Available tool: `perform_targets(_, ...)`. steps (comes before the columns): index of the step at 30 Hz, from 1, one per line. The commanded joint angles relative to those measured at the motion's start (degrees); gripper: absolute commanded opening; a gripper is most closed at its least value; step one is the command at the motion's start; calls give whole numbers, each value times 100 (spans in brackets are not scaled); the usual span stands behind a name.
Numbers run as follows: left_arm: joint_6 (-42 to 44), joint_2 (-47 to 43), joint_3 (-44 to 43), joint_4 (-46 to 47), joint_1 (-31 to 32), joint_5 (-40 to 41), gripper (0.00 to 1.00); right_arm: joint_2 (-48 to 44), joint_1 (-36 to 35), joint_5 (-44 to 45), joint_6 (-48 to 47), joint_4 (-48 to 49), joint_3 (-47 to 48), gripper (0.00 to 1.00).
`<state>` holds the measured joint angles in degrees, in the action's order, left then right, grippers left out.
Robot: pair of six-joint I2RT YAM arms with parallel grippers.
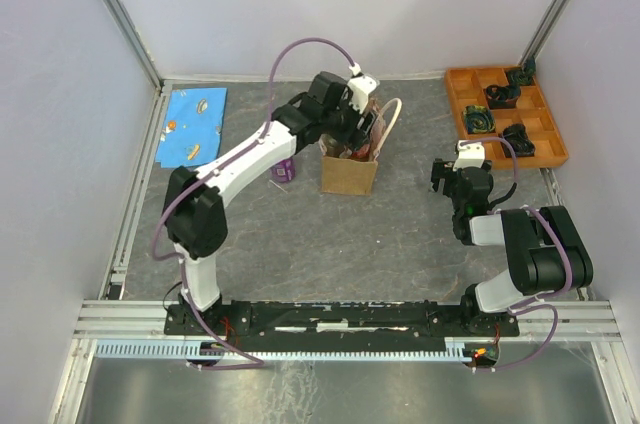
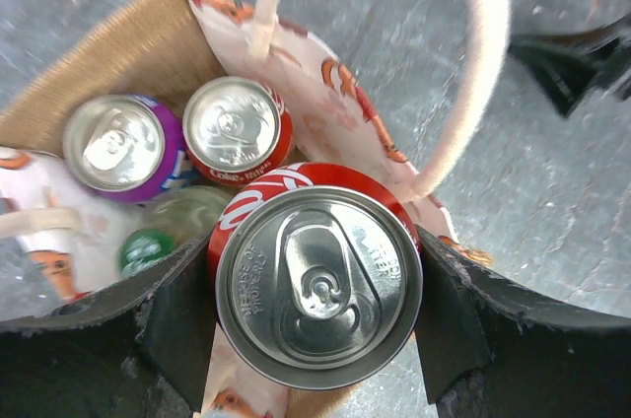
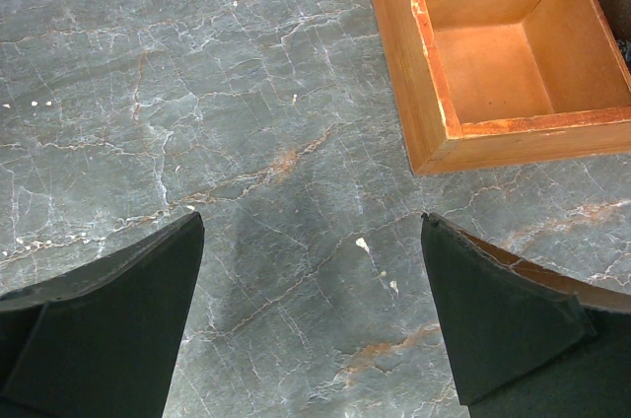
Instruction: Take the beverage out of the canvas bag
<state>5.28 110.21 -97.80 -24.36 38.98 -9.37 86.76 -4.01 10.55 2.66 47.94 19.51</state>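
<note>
My left gripper will swing back, lower and release on bare tabletop (image 1: 294,207) beside the purple can, below and slightly to the can's right in the top view.
The tan canvas bag (image 1: 348,172) stands upright mid-table with cream loop handles (image 2: 480,63). My left gripper (image 1: 362,124) is over its mouth, shut on a red cola can (image 2: 317,285) that it holds by the sides above the bag's opening. In the bag (image 2: 118,53) below stand a purple can (image 2: 118,145), a second red can (image 2: 237,129) and a green-topped drink (image 2: 158,236). My right gripper (image 1: 450,179) is open and empty, low over the bare table (image 3: 246,93) to the right of the bag.
A purple can (image 1: 285,171) stands on the table just left of the bag. An orange compartment tray (image 1: 505,114) with dark objects sits at the back right; its corner shows in the right wrist view (image 3: 434,132). A blue patterned cloth (image 1: 192,124) lies at the back left.
</note>
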Motion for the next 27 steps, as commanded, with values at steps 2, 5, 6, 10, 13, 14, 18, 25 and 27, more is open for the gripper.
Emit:
perform_targets(2, 28, -877, -617, 372, -21, -210, 3, 7, 24, -26, -81, 145, 167, 99)
perform_targets(5, 13, -993, -749, 141, -16, -129, 3, 6, 26, -27, -84, 145, 167, 99)
perform_targets(6, 17, -1071, -738, 116, -9, -75, 3, 1, 28, -26, -84, 145, 167, 99)
perform_targets(10, 16, -1438, -701, 6, -5, 182, 3, 5, 28, -31, -83, 145, 167, 99)
perform_targets(13, 53, -1809, -729, -206, -5, 477, 3, 5, 23, -26, -81, 145, 167, 99)
perform_targets(14, 79, -1948, -708, -281, -5, 625, 3, 4, 23, -26, -82, 145, 167, 99)
perform_targets(18, 160, -2513, -385, -489, -5, 1474, 3, 5, 23, -26, -81, 141, 167, 99)
perform_targets(25, -187, -3436, 1089, -512, -20, 2303, 3, 7, 28, -26, -81, 143, 163, 99)
perform_targets(27, -421, -3727, 1770, -312, -17, 2306, 3, 0, 28, -31, -79, 143, 167, 99)
